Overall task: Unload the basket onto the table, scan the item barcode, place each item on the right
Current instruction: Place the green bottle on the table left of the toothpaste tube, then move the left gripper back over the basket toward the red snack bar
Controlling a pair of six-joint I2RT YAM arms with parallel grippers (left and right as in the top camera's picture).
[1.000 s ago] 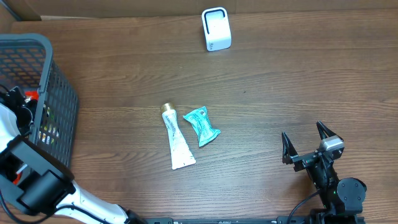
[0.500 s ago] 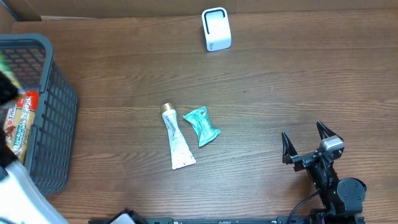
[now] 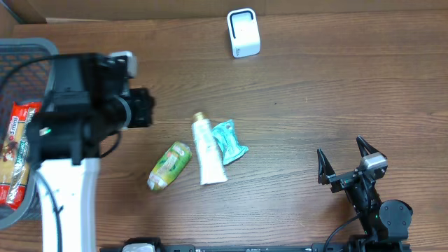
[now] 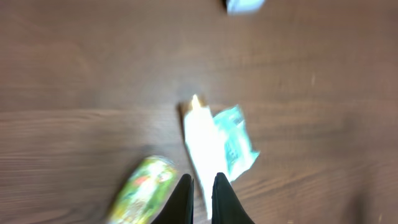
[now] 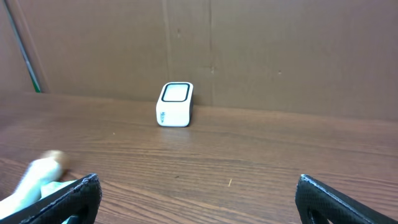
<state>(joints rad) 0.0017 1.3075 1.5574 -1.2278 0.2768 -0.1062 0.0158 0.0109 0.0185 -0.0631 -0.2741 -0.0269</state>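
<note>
The teal packet touches the tube. The left gripper lowers past the tube [image 3: 208,150] onto the packet's upper end next, then shifts it clear and opens.
Three items lie mid-table: a green packet [image 3: 169,166], a white tube [image 3: 208,150] with a gold cap, and a teal packet [image 3: 229,142] touching the tube's right side. The white scanner [image 3: 243,33] stands at the far edge. My left gripper [image 3: 143,108] hovers left of the items, shut and holding nothing. The blurred left wrist view shows the green packet [image 4: 143,193], the tube [image 4: 202,140] and the teal packet [image 4: 237,142] beyond its black fingertips [image 4: 183,199]. My right gripper [image 3: 341,148] rests open at the near right, facing the scanner [image 5: 175,104].
A dark mesh basket [image 3: 28,47] stands at the left edge with a red and yellow snack package [image 3: 15,150] inside. A cardboard wall runs along the back of the table. The tube's cap [image 5: 37,177] shows at the right wrist view's left edge.
My left arm swung from the basket out over the table. The green packet now lies on the table, and the tube has shifted up and right. The right arm stayed still.
</note>
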